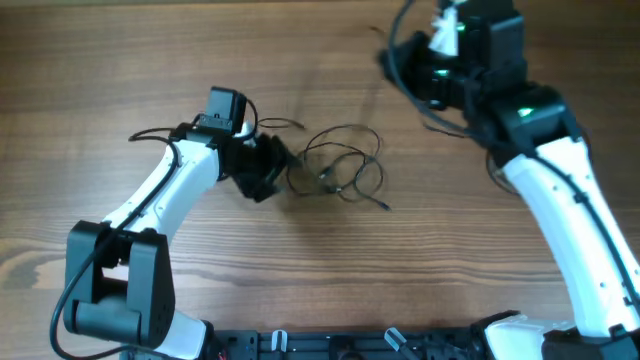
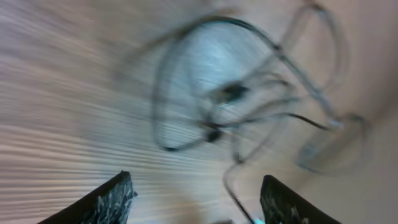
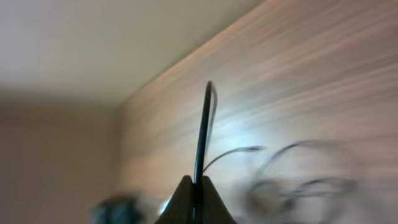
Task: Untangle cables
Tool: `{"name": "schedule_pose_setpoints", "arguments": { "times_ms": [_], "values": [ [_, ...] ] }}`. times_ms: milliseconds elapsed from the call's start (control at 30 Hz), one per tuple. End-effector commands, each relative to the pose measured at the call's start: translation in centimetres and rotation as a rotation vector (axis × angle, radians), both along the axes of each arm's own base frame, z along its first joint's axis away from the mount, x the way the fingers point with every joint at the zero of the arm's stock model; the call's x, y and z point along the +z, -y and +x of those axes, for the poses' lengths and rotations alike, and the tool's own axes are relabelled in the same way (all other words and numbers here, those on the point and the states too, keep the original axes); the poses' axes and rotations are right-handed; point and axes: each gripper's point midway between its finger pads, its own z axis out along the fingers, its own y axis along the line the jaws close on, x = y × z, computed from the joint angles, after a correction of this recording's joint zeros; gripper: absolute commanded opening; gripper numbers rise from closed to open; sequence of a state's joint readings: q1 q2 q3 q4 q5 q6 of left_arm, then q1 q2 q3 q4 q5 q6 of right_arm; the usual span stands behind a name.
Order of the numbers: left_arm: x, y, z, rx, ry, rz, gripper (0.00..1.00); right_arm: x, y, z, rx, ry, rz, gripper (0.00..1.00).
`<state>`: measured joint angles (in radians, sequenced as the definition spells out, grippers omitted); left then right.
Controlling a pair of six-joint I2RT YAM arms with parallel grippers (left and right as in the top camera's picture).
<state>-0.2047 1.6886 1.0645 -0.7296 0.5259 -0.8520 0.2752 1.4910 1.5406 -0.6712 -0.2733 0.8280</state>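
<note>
My right gripper pulls the cable to the right in the overhead view next, away from the loops, and releases it in the air so that it drops across the coiled cable there.
The cables [image 1: 340, 165] lie as loose loops of thin black wire at the table's middle. In the blurred left wrist view they form a tangle [image 2: 236, 106] with small plug ends just ahead of the jaws. My left gripper [image 1: 268, 168] is open at the loops' left edge; one wire runs between its fingers [image 2: 196, 193] near the right one, not clamped. My right gripper [image 1: 392, 60] is raised at the back right. In the right wrist view its jaws [image 3: 199, 183] are shut on a thin black cable [image 3: 204, 124] that stands up from them; the loops lie blurred beyond.
The wooden table [image 1: 300, 270] extends all around the loops. A thicker black arm cable [image 1: 150, 135] trails left of the left wrist. The right arm's white link [image 1: 570, 210] crosses the right side.
</note>
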Motion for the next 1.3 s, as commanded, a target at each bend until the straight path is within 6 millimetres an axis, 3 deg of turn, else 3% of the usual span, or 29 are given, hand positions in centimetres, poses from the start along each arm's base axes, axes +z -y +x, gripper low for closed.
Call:
{"name": "schedule_pose_setpoints", "arguments": {
  "times_ms": [0, 100, 200, 333, 467, 600, 733, 867, 967, 1000, 1067, 1100, 1133, 1267],
  "values": [
    [-1.0, -3.1, -0.4, -0.019, 0.019, 0.184, 0.68, 0.2, 9.1, 1.8, -0.109, 0.075, -0.235, 0.05],
    [-1.0, -3.1, -0.5, -0.021, 0.020, 0.184, 0.68, 3.0, 14.7, 1.5, -0.148, 0.108, -0.241, 0.04],
    [-1.0, -3.1, -0.5, -0.021, 0.019, 0.184, 0.68, 9.0, 19.9, 0.5, -0.192, 0.242, -0.249, 0.04],
    [-1.0, -3.1, -0.5, -0.021, 0.019, 0.184, 0.68, 13.1, 24.5, -0.9, -0.293, 0.325, -0.326, 0.04],
    [-1.0, -3.1, -0.5, -0.021, 0.019, 0.184, 0.68, 13.5, 27.9, -1.5, -0.391, 0.320, -0.379, 0.04],
    [-1.0, -3.1, -0.5, -0.021, 0.017, 0.184, 0.69, 13.8, 33.2, -2.5, -0.701, 0.268, -0.451, 0.04],
    [-1.0, -3.1, -0.6, -0.021, 0.015, 0.185, 0.68, 10.6, 36.8, -6.0, -1.029, 0.065, -0.403, 0.05],
    [-1.0, -3.1, -0.6, -0.022, 0.016, 0.185, 0.68, 4.7, 37.7, -7.9, -1.006, -0.218, -0.535, 0.04],
    [-1.0, -3.1, -0.6, -0.022, 0.015, 0.185, 0.69, 1.4, 37.4, -6.1, -0.840, -0.305, -0.580, 0.05],
    [-1.0, -3.1, -0.6, -0.022, 0.015, 0.185, 0.69, 0.7, 36.4, -5.1, -0.754, -0.299, -0.555, 0.13],
    [-1.0, -3.1, -0.6, -0.022, 0.015, 0.185, 0.69, -0.8, 31.7, -2.6, -0.420, -0.242, -0.440, 0.67],
    [-1.0, -3.1, -0.6, -0.022, 0.015, 0.185, 0.69, -1.4, 29.9, -2.4, -0.324, -0.240, -0.381, 0.93],
    [-1.0, -3.1, -0.6, -0.022, 0.015, 0.185, 0.69, -2.3, 28.2, -2.8, -0.252, -0.273, -0.329, 1.00],
    [-0.6, -2.0, -0.3, -0.032, 0.027, 0.123, 0.75, -6.4, 23.6, -5.7, -0.068, -0.486, -0.304, 1.00]
  ]
}}
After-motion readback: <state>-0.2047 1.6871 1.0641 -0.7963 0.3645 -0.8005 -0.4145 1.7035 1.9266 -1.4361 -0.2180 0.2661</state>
